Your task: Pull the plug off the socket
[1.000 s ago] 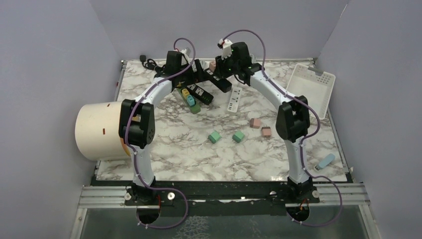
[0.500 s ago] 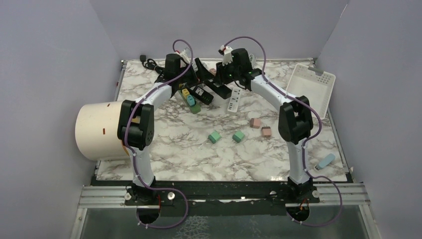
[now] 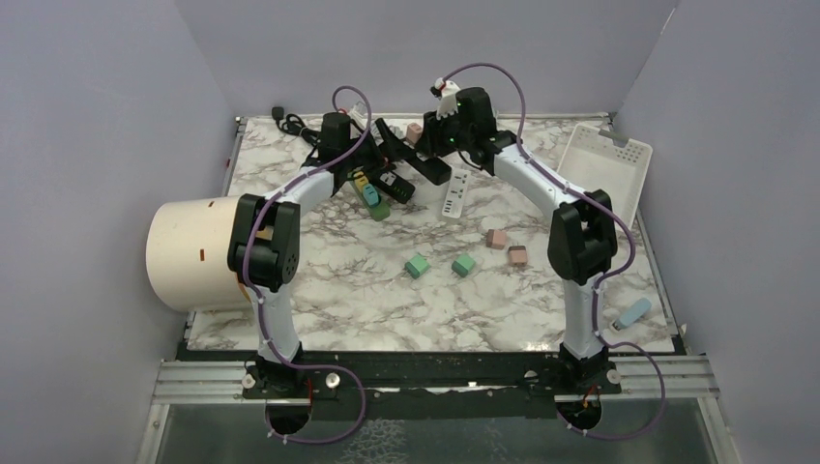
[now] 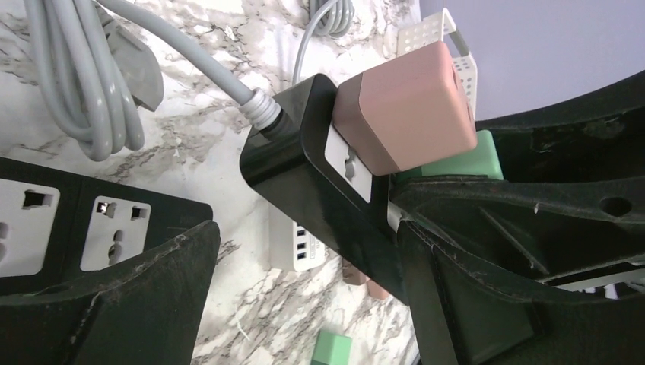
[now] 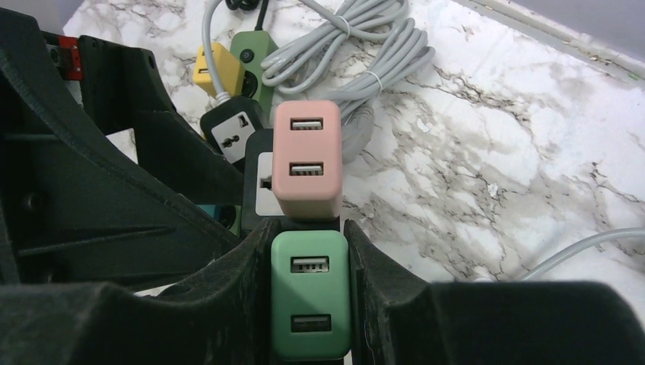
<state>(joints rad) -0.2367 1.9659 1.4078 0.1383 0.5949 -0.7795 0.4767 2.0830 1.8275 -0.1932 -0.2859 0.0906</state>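
Note:
The robot's right gripper next needs to pull off the plug it holds, bring it back and down, and release it, since bare marble near the loose green plugs is below and back.
A black power strip point(image 4: 304, 190) is tilted up off the marble table between my two grippers; it also shows in the top view point(image 3: 430, 164). A pink plug point(image 5: 306, 156) and a green plug point(image 5: 310, 304) sit in its sockets. My right gripper point(image 5: 310, 262) is shut on the green plug, one finger on each side. My left gripper point(image 4: 308, 304) is open with its jaws wide apart. The strip's lower end lies against its right finger point(image 4: 456, 304) and far from its left finger point(image 4: 114, 304). The pink plug point(image 4: 403, 106) is free.
A second black strip point(image 3: 387, 184) lies close by, beside a green strip with yellow and blue plugs. Also in view are a white strip point(image 3: 455, 196), a grey cable coil point(image 5: 357, 46), a white tray point(image 3: 607, 169), a cream cylinder point(image 3: 189, 253), and loose green point(image 3: 417, 266) and pink point(image 3: 496, 238) plugs.
The right wrist has shifted a little to the right and back with the green plug still held. The left wrist has lowered slightly. The black strip stays between them.

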